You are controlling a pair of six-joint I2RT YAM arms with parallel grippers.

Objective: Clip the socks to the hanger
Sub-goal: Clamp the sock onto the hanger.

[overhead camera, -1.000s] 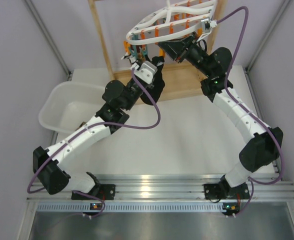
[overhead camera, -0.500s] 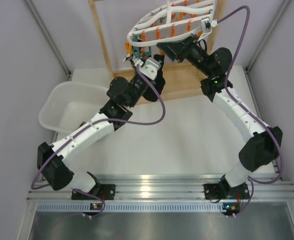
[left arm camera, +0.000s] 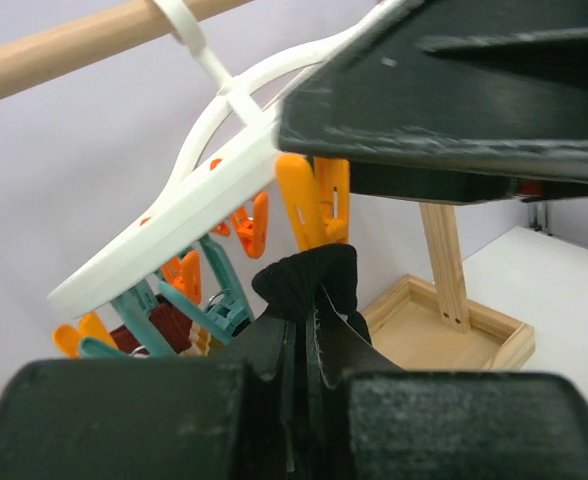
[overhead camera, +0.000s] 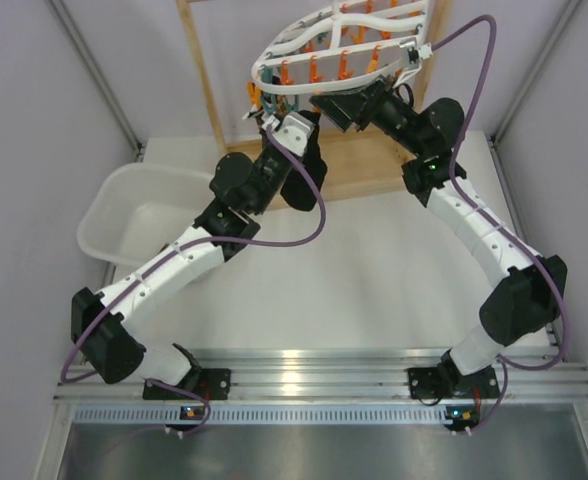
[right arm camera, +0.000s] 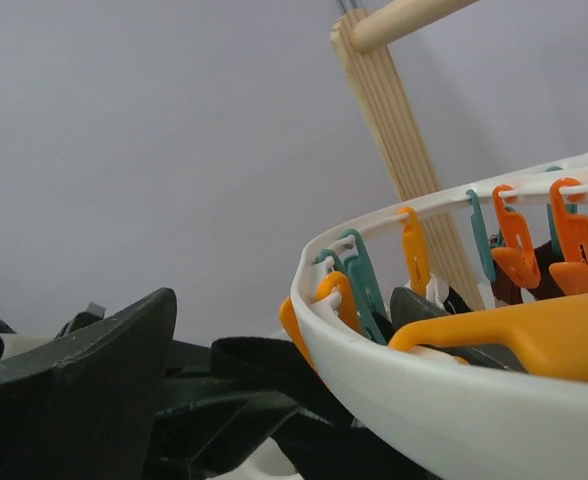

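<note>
The teal pegs are to the left of my left gripper in the top view, so I will move it toward them under the hanger's rim and let go of the black sock (overhead camera: 304, 180).
My left gripper (left arm camera: 304, 300) is shut on a black sock (left arm camera: 309, 275), whose folded top edge sticks up out of the jaws. An orange peg (left arm camera: 314, 205) of the white hanger (left arm camera: 174, 235) touches that edge from above; I cannot tell whether it grips the sock. From above, the left gripper (overhead camera: 274, 125) is under the hanger's (overhead camera: 344, 40) left end and the sock (overhead camera: 304, 180) hangs below it. My right gripper (overhead camera: 332, 105) is open just under the hanger rim (right arm camera: 454, 400). One of its fingers (right arm camera: 84, 390) stands far left, and its body is beside the orange peg.
The hanger hangs from a wooden stand with an upright (overhead camera: 202, 80) and a base tray (overhead camera: 354, 165). A white tub (overhead camera: 134, 215) sits at the table's left. More orange and teal pegs (right arm camera: 514, 240) line the rim, and dark red fabric (left arm camera: 169, 325) hangs behind some of them.
The left arm has raised the sock up against the hanger's pegs. The right gripper's jaws have spread apart. The hanger has rocked slightly.
</note>
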